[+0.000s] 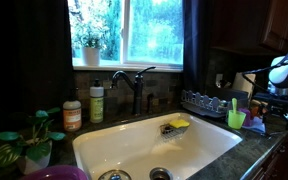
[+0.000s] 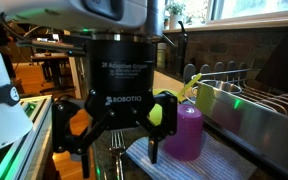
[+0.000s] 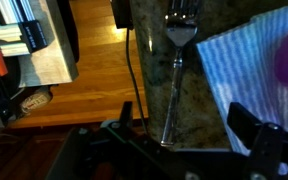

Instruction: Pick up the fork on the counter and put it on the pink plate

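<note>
The handle of the silver fork is between my gripper's open fingers, clear of the striped cloth, so my gripper needs to go down onto it and close across it next.
A silver fork (image 3: pixel 174 70) lies on the dark granite counter with its tines at the top of the wrist view. It also shows in an exterior view (image 2: pixel 115 146), under the gripper. My gripper (image 3: pixel 184 128) is open and empty, low over the handle end, with one finger on each side and not touching it; an exterior view (image 2: pixel 118 160) shows the spread fingers. The pink plate (image 1: pixel 52 173) sits at the bottom left edge of an exterior view, next to a small potted plant (image 1: pixel 29 140), across the sink from the arm (image 1: pixel 284 68).
A blue striped cloth (image 3: pixel 239 60) lies just beside the fork with a purple cup (image 2: pixel 187 132) on it. A dish rack (image 2: pixel 249 95) stands behind. A white sink (image 1: pixel 154 140), faucet (image 1: pixel 134 85), soap bottles and a green cup (image 1: pixel 236 118) lie between. The counter edge drops to a wooden floor (image 3: pixel 94 70).
</note>
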